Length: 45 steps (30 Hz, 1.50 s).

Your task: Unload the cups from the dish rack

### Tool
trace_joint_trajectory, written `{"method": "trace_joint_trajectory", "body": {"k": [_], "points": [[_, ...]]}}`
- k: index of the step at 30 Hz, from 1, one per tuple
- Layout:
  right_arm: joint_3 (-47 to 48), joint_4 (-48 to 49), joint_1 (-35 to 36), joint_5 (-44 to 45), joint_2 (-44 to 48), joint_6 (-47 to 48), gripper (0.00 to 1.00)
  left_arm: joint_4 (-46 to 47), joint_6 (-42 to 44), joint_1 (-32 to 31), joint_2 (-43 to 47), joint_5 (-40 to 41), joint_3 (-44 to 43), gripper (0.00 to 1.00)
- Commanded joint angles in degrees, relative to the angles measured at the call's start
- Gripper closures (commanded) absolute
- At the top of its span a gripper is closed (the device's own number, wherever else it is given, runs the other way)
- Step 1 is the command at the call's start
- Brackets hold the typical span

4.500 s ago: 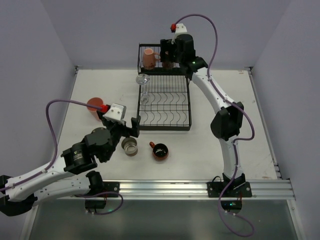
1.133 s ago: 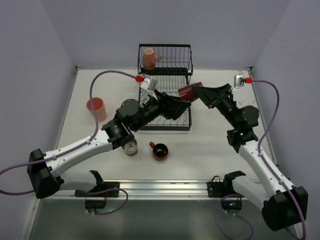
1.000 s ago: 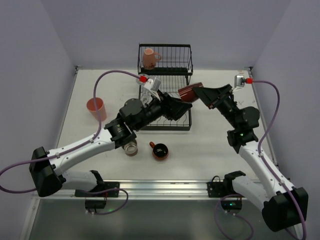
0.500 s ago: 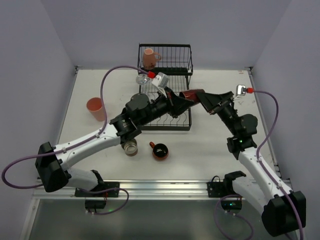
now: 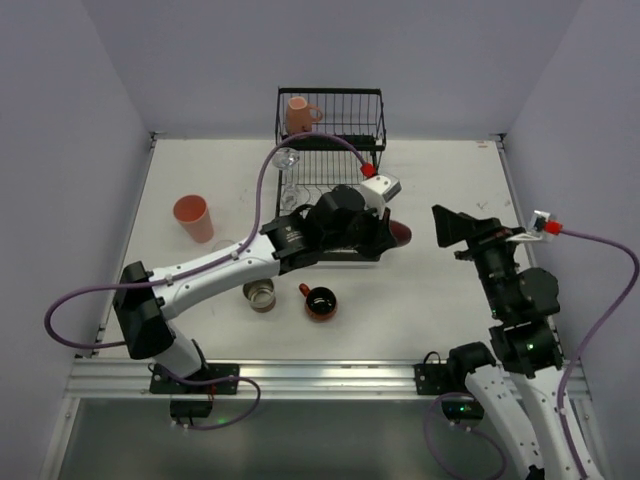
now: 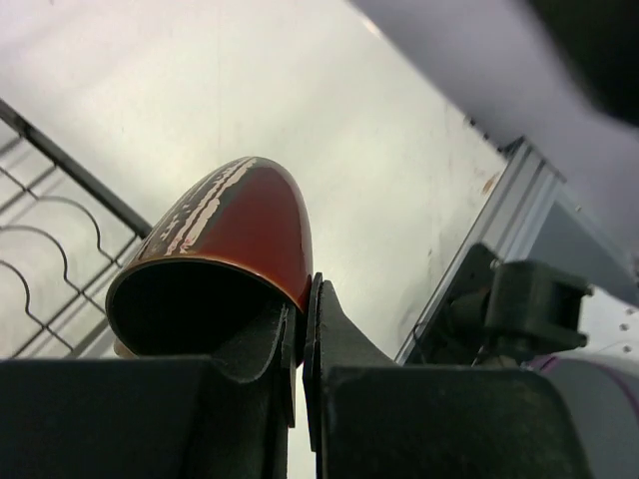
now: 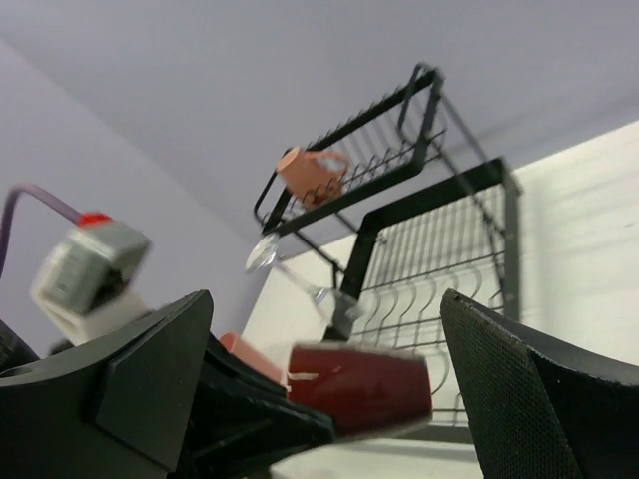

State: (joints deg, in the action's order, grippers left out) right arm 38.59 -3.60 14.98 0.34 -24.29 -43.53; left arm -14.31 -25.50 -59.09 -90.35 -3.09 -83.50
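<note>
Next, my left gripper moves back and down, tilting the dark brown mug (image 5: 398, 234) upright onto the bare table beside the orange-red handled cup.
The dark brown mug (image 5: 398, 234) hangs on its side just past the right edge of the dish rack (image 5: 372, 160), with my left gripper (image 5: 385, 232) shut on it. In the left wrist view the fingers (image 6: 329, 329) pinch the mug's (image 6: 235, 235) rim wall. My right gripper (image 5: 446, 228) stands open to the right of the mug, apart from it; its wrist view shows the mug (image 7: 359, 387) ahead of the wide jaws. A pink mug (image 5: 297, 114) sits in the raised tier. A clear glass (image 5: 286, 160) leans on the rack's left side.
On the table left of and in front of the rack stand a salmon tumbler (image 5: 192, 218), a white-and-brown cup (image 5: 260, 295) and a squat orange-red handled cup (image 5: 320, 301). The left arm stretches across the rack's front edge. Walls close in on three sides.
My left gripper closed on the mug's rim and my right gripper let it go, opening wide and drawing back right. The left arm carried the mug down to the rack's right front.
</note>
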Motion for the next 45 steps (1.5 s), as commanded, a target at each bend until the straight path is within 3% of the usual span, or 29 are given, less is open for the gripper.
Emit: {"method": "trace_joint_trajectory", "body": {"k": [1, 16, 39, 45], "points": [[3.33, -10.10, -0.04, 12.83, 3.81, 7.75, 0.01, -4.24, 2.73, -0.85, 0.08, 2.74, -2.28, 1.00], [9.75, -13.46, -0.04, 15.66, 8.65, 9.43, 0.01, -22.77, 6.42, -8.93, -14.75, 8.89, -8.16, 1.00], [9.22, -12.75, -0.04, 12.49, 8.65, 7.85, 0.02, -34.99, 10.11, -13.33, -29.00, 17.50, -19.67, 1.00], [10.01, -12.49, -0.04, 11.27, 8.39, 7.58, 0.02, -35.00, 10.38, -13.33, -28.92, 19.62, -20.73, 0.79]]}}
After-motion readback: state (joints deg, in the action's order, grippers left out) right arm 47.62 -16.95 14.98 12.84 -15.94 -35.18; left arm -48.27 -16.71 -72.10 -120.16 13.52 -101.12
